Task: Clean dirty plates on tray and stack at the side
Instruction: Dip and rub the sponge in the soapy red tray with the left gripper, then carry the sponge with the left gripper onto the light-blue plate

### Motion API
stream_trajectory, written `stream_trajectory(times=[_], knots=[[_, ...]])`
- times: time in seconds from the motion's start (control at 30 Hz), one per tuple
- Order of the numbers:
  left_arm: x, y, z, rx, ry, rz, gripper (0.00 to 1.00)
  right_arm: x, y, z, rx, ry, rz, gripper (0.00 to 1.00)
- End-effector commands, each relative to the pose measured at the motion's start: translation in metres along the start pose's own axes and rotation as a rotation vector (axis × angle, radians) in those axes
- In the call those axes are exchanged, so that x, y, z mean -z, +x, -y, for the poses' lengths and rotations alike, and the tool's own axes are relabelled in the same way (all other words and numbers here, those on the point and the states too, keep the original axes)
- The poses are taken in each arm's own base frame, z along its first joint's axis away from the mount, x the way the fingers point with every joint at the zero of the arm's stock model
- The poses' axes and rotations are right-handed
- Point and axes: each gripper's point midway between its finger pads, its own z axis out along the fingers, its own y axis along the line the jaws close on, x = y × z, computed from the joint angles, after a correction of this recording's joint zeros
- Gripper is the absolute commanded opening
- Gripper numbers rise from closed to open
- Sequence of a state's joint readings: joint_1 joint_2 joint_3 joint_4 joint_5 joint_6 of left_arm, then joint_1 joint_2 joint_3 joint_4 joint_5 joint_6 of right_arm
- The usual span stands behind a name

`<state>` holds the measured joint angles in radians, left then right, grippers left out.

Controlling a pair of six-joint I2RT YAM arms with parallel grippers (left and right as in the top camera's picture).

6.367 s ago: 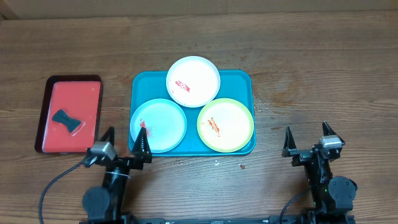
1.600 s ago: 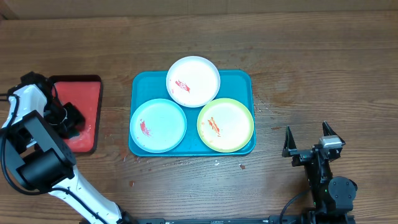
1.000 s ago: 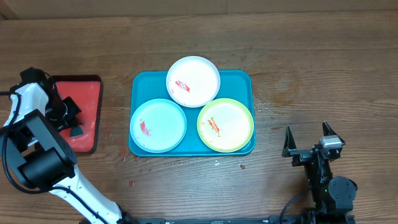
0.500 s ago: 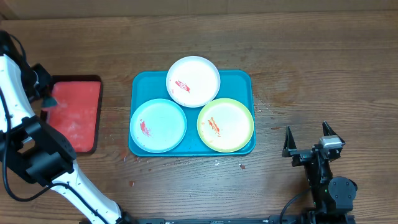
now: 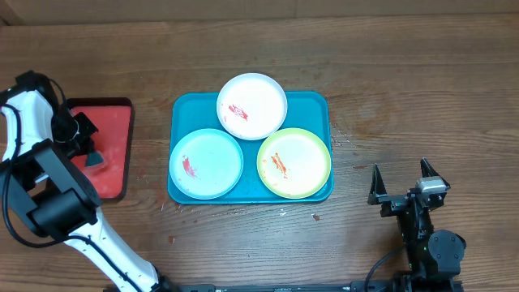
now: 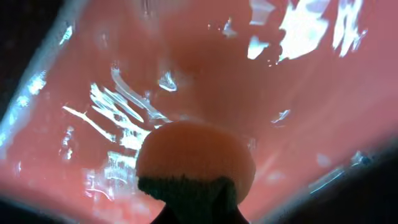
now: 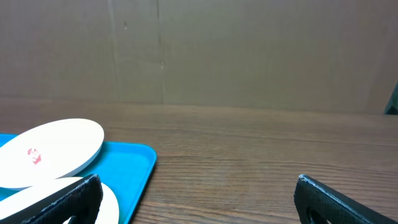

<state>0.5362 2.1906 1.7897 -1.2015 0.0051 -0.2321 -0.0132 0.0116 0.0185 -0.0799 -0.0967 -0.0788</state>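
My left gripper rises off the red tray (image 5: pixel 113 130) next and comes down over the light blue plate (image 5: pixel 208 166) to release the sponge, since a red smear shows there.
Three dirty plates with red smears lie in the teal tray (image 5: pixel 324 101): white (image 5: pixel 252 106) at the back, light blue (image 5: pixel 206 163) front left, yellow-green (image 5: pixel 294 162) front right. My left gripper (image 5: pixel 83 144) hangs over the left part of the red tray (image 5: pixel 113 130), shut on a sponge (image 6: pixel 196 165) with a dark green top and an orange-pink underside. My right gripper (image 5: pixel 398 166) stands open near the front right edge, to the right of the teal tray, nothing between its fingers. In the right wrist view the white plate (image 7: pixel 53 149) and the tray's corner (image 7: pixel 134 168) lie left of that gripper (image 7: pixel 199 202).
The red tray's wet, glossy floor (image 6: pixel 249 93) fills the left wrist view. Bare wooden table (image 5: pixel 405 81) surrounds both trays. A brown cardboard wall (image 7: pixel 249 50) closes off the far edge.
The sponge that lay in the red tray is now in my left gripper. Over the last half second that gripper moved from the tray's back left edge to over its left part. Right arm unmoved.
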Motion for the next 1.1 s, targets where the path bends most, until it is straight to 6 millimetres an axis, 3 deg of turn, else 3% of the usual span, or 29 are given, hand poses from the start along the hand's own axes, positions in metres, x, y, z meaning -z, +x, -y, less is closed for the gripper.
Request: stream_trajectory(times=[0.0, 0.13, 0.2, 0.3, 0.43, 0.5, 0.6, 0.7, 0.83, 0.93, 1.07], knots=[[0.069, -0.031, 0.007, -0.021, 0.054, 0.159, 0.04, 0.0, 0.002, 0.002, 0.001, 0.008, 0.002, 1.0], [0.141, -0.044, 0.013, -0.023, 0.104, 0.302, 0.04, 0.0, 0.002, 0.002, 0.001, 0.008, 0.002, 1.0], [0.147, -0.042, 0.016, -0.03, 0.113, 0.309, 0.04, 0.0, 0.002, 0.002, 0.001, 0.008, 0.002, 1.0], [0.114, -0.034, 0.015, -0.041, 0.059, 0.237, 0.04, 0.0, 0.002, 0.002, 0.001, 0.008, 0.002, 1.0], [0.038, -0.007, 0.015, -0.054, 0.024, 0.077, 0.04, 0.0, 0.002, 0.002, 0.001, 0.008, 0.002, 1.0], [0.028, 0.001, 0.016, -0.018, 0.034, 0.045, 0.04, 0.0, 0.002, 0.002, 0.001, 0.008, 0.002, 1.0], [0.063, -0.006, 0.021, 0.036, 0.095, 0.08, 0.04, 0.0, 0.002, 0.002, 0.001, 0.008, 0.002, 1.0], [0.117, -0.01, 0.034, 0.037, 0.197, 0.14, 0.04, 0.0, 0.002, 0.002, 0.001, 0.008, 0.002, 1.0], [0.184, 0.006, 0.059, -0.004, 0.352, 0.201, 0.04, 0.0, 0.002, 0.002, 0.001, 0.008, 0.002, 1.0], [0.207, 0.029, 0.076, -0.055, 0.397, 0.2, 0.04, 0.0, 0.002, 0.002, 0.001, 0.008, 0.002, 1.0], [0.205, 0.068, 0.105, -0.254, 0.375, 0.136, 0.04, 0.0, 0.002, 0.002, 0.001, 0.008, 0.002, 1.0]])
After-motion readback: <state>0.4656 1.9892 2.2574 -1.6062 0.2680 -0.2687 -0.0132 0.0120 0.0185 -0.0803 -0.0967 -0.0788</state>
